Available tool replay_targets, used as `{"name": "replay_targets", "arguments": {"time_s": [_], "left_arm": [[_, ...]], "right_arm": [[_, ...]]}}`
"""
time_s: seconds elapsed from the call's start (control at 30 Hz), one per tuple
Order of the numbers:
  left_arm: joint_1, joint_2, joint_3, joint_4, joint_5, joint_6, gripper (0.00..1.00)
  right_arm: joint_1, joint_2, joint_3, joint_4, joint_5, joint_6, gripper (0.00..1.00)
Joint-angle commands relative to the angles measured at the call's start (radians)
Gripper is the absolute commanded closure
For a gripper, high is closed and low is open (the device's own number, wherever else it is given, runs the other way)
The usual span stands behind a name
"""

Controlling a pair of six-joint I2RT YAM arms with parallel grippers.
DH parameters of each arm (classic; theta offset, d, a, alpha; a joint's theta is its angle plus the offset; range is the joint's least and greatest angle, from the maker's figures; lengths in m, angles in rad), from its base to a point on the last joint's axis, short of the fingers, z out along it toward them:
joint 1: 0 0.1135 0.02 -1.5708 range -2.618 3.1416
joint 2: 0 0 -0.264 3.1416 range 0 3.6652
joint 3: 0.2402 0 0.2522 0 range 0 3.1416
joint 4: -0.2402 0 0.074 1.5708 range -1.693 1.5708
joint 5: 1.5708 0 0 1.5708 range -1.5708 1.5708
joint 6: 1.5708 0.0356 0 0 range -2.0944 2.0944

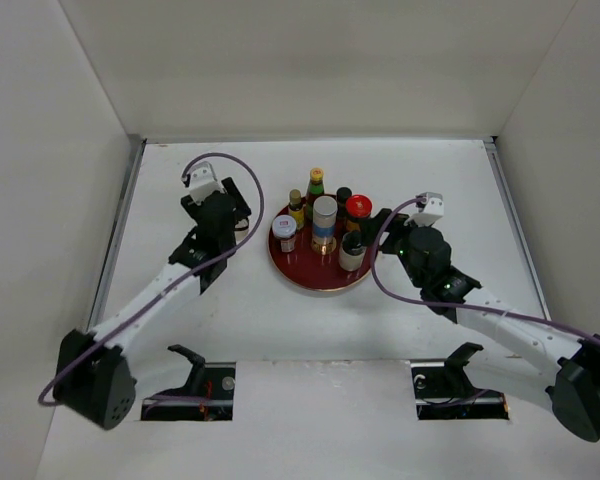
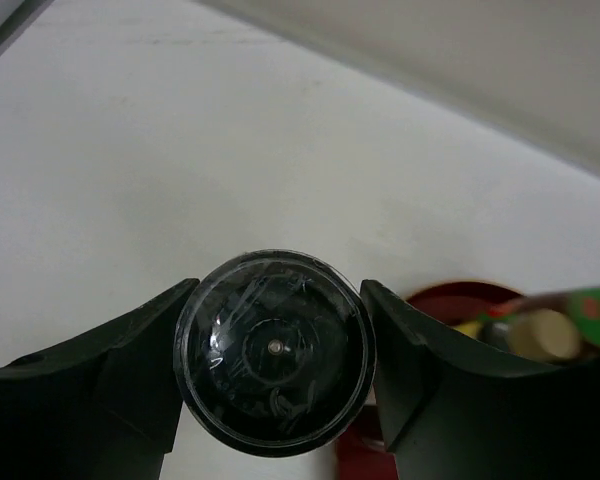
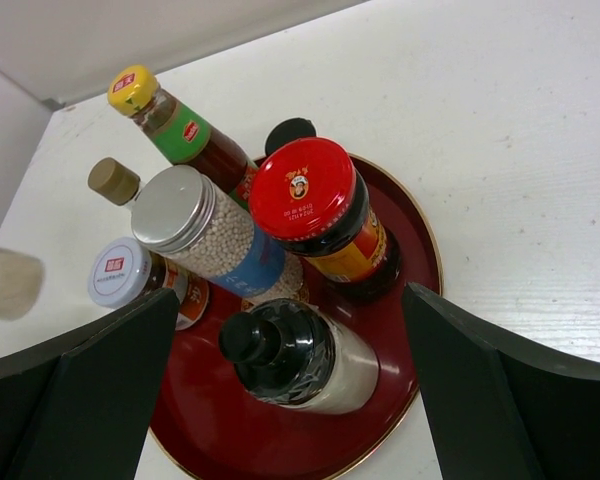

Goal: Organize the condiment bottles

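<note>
I will next swing my left gripper across and down to let go of the black-capped bottle on the bare near part of the tray, because that part is to the gripper's right in the top view.
My left gripper [image 2: 280,292] is shut on a bottle with a round black cap [image 2: 272,352]; both jaws press on the cap's sides. From above, this gripper [image 1: 230,205] sits left of the dark red tray [image 1: 315,282] and hides its bottle. Several condiment bottles stand on the tray: yellow-capped [image 1: 316,180], silver-capped [image 1: 325,212], red-capped [image 1: 357,208], white-capped [image 1: 283,228]. My right gripper [image 3: 290,300] is open at the tray's right edge, above a black-capped bottle with white contents [image 3: 305,355], touching nothing.
White walls close in the table at the back and on both sides. A tan-capped bottle [image 3: 113,181] and a small black cap [image 3: 290,133] stand at the tray's far side. The tray's gold rim [image 3: 435,260] lies between my right fingers.
</note>
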Motion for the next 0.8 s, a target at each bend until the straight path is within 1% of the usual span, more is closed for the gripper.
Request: {"name": "replay_targets", "arguments": {"time_s": [0.0, 0.13, 0.2, 0.23, 0.27, 0.33, 0.37, 0.43, 0.47, 0.5, 0.57, 0.6, 0.63, 0.77], "left_arm": [[-0.104, -0.200, 0.018, 0.034, -0.030, 0.050, 0.62], [-0.247, -0.265, 0.064, -0.015, -0.009, 0.095, 0.62], [-0.328, -0.253, 0.069, -0.005, -0.001, 0.097, 0.62], [-0.363, -0.233, 0.070, 0.014, 0.002, 0.095, 0.62], [-0.396, -0.209, 0.072, 0.040, 0.010, 0.094, 0.62], [-0.455, -0.155, 0.078, 0.095, 0.036, 0.087, 0.62], [-0.489, -0.124, 0.081, 0.127, 0.043, 0.089, 0.62], [-0.534, -0.063, 0.084, 0.185, 0.045, 0.097, 0.61], [-0.539, -0.029, 0.086, 0.213, 0.054, 0.098, 0.61], [-0.539, 0.005, 0.089, 0.233, 0.060, 0.100, 0.61], [-0.539, 0.058, 0.093, 0.255, 0.071, 0.095, 0.61], [-0.545, 0.090, 0.096, 0.268, 0.073, 0.095, 0.61], [-0.548, 0.120, 0.095, 0.287, 0.070, 0.097, 0.61], [-0.540, 0.224, 0.087, 0.341, 0.066, 0.103, 0.61]], "right_arm": [[0.002, -0.031, -0.003, 0.067, 0.000, 0.014, 0.00], [-0.009, -0.036, -0.011, 0.073, 0.003, 0.024, 0.00], [-0.009, -0.039, -0.013, 0.073, 0.006, 0.025, 0.00], [-0.012, -0.043, -0.017, 0.075, 0.015, 0.027, 0.02], [-0.019, -0.053, -0.023, 0.081, 0.032, 0.028, 0.06], [-0.036, -0.070, -0.040, 0.092, 0.049, 0.040, 0.21], [-0.047, -0.083, -0.049, 0.095, 0.048, 0.053, 0.34], [-0.068, -0.109, -0.063, 0.092, 0.041, 0.077, 0.54], [-0.079, -0.120, -0.069, 0.090, 0.041, 0.086, 0.61], [-0.093, -0.128, -0.075, 0.090, 0.041, 0.093, 0.65], [-0.113, -0.134, -0.080, 0.084, 0.035, 0.106, 0.66], [-0.115, -0.137, -0.080, 0.083, 0.028, 0.109, 0.65], [-0.115, -0.139, -0.080, 0.083, 0.020, 0.111, 0.62], [-0.121, -0.139, -0.083, 0.084, 0.021, 0.113, 0.43]]}}
